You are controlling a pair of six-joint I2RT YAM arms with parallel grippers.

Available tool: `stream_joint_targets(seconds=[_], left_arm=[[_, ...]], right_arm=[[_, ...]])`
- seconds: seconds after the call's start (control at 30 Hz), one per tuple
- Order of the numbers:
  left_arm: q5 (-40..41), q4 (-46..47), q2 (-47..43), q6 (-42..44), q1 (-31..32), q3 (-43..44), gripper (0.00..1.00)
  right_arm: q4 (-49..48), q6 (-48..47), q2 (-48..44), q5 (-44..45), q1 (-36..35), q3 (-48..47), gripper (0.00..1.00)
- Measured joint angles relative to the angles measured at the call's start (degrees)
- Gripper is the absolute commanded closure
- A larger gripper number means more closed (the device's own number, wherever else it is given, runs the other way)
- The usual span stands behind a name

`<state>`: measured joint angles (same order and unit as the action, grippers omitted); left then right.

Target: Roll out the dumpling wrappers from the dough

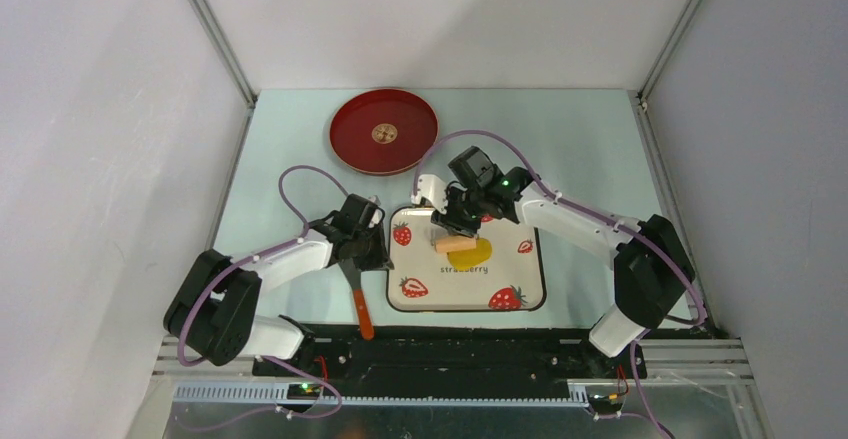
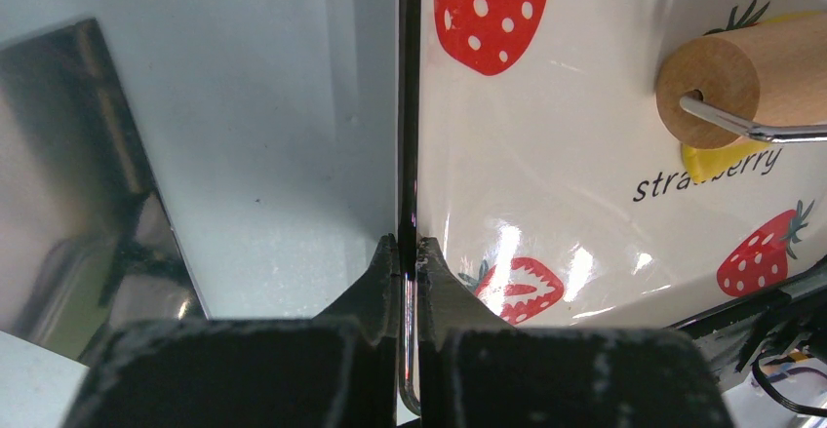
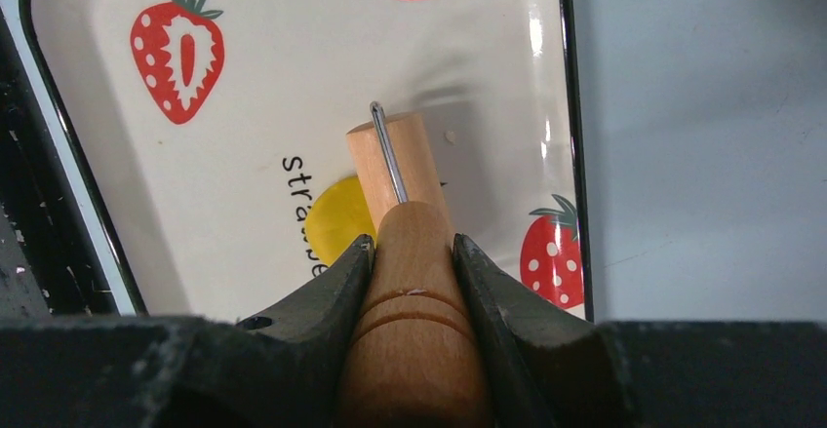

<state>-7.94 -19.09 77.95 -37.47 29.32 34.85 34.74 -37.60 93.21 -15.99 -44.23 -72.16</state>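
Observation:
My right gripper will next raise the roller off the dough, swing to the right in the top view, turn and go down beside the tray, where the table is empty.
The dough is a flattened bright yellow patch (image 1: pixel 480 254) on a white strawberry-print tray (image 1: pixel 445 281). My right gripper (image 1: pixel 458 221) is shut on the handle of a small wooden roller (image 1: pixel 455 244), whose barrel lies on the dough's left part. In the right wrist view the fingers (image 3: pixel 412 243) clamp the handle, with the barrel (image 3: pixel 390 160) over the dough (image 3: pixel 334 221). My left gripper (image 1: pixel 366 250) is shut on the tray's black left rim (image 2: pixel 408 106). The left wrist view also shows the roller (image 2: pixel 746 72) and a sliver of dough (image 2: pixel 704 161). No clear yellow wrapper disc shows.
A red plate (image 1: pixel 350 144) stands at the back, with a small pale round spot (image 1: pixel 384 133) at its middle. An orange-handled tool (image 1: pixel 362 315) lies left of the tray; its shiny blade (image 2: pixel 88 204) shows in the left wrist view. White walls enclose the table.

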Motion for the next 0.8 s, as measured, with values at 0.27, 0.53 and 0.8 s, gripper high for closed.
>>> stream_joint_targets(seconds=[0.27,0.53,0.8], left_arm=[[0.0,0.0,0.0,0.02,0.0,0.0,1.0],[0.0,0.0,0.0,0.0,0.0,0.0,1.0],[-0.24,-0.39,0.33,-0.28,-0.09,0.44,1.0]], right_arm=[[0.2,0.59,-0.98,4.94,1.31,-0.37,1.0],[1.16,4.74,-12.33,9.49,7.61,1.07,1.0],[-0.94,24.72,-23.85,9.53,21.53,1.07,1.0]])
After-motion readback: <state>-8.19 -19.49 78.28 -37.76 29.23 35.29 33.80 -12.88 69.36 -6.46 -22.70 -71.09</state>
